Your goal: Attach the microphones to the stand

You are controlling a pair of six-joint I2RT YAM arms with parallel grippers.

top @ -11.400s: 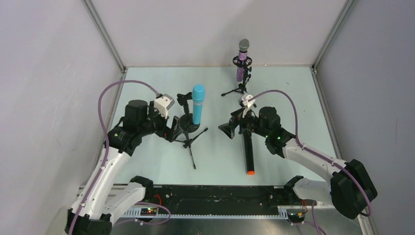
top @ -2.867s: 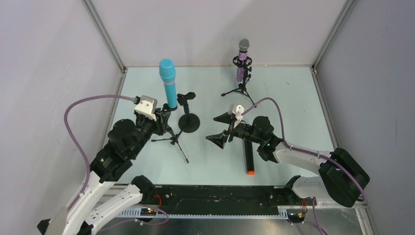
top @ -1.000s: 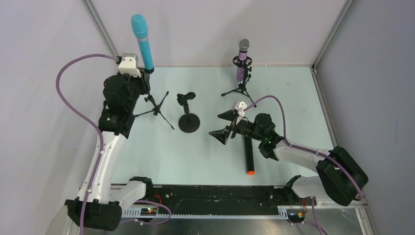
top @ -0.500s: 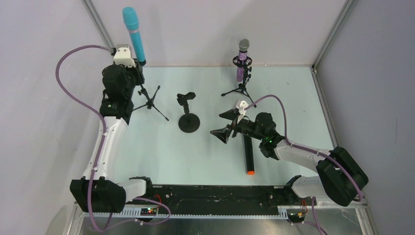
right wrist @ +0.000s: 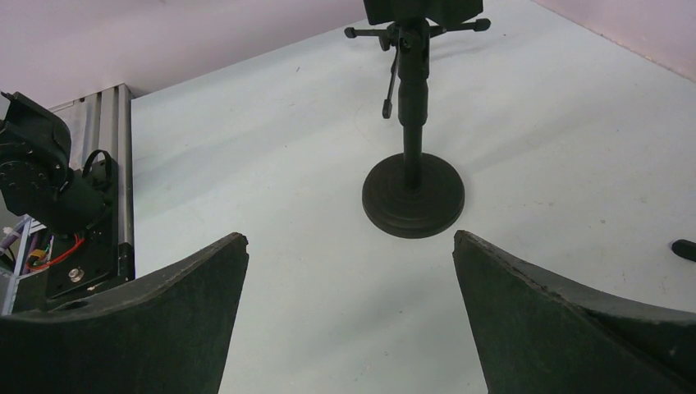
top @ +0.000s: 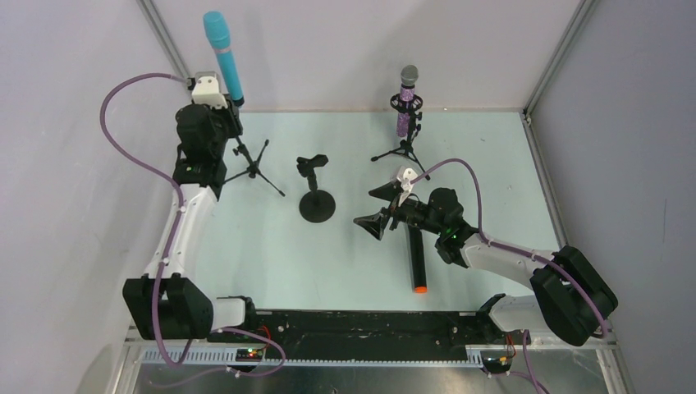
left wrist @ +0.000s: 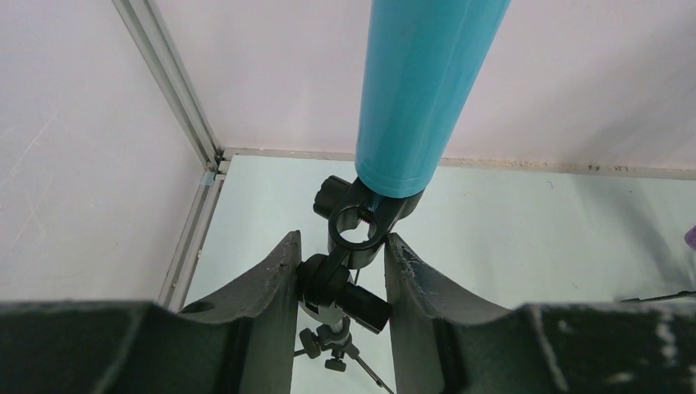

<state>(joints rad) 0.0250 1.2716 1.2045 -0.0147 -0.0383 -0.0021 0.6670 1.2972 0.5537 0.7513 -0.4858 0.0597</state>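
Note:
My left gripper holds the tripod, and the light-blue microphone (top: 223, 49) stands in its clip. Next I will lower the gripper to set the tripod's feet on the tabletop, and then open the gripper.
The light-blue microphone (top: 223, 49) stands upright in the clip of a black tripod stand (top: 253, 168) at the back left corner. My left gripper (top: 232, 125) is shut on that stand's clip joint (left wrist: 359, 226), just under the blue microphone (left wrist: 423, 90); I cannot tell whether the tripod's feet touch the table. The black microphone with an orange end (top: 417, 258) lies flat at centre right. My right gripper (top: 375, 210) hovers open and empty beside its far end, facing a round-base stand (top: 316, 203) (right wrist: 413, 193) whose clip holds nothing. The purple glittery microphone (top: 405, 103) sits in a tripod stand at the back.
The enclosure's grey walls and metal corner post (left wrist: 168, 78) stand close behind the left gripper. A black arm base and the metal rail (right wrist: 115, 189) lie at the near edge. My right arm (top: 509, 258) stretches across the right side of the table.
My left arm has carried the tripod stand and blue microphone slightly further left and back over the last second, then nearly stopped. The right arm has hardly moved.

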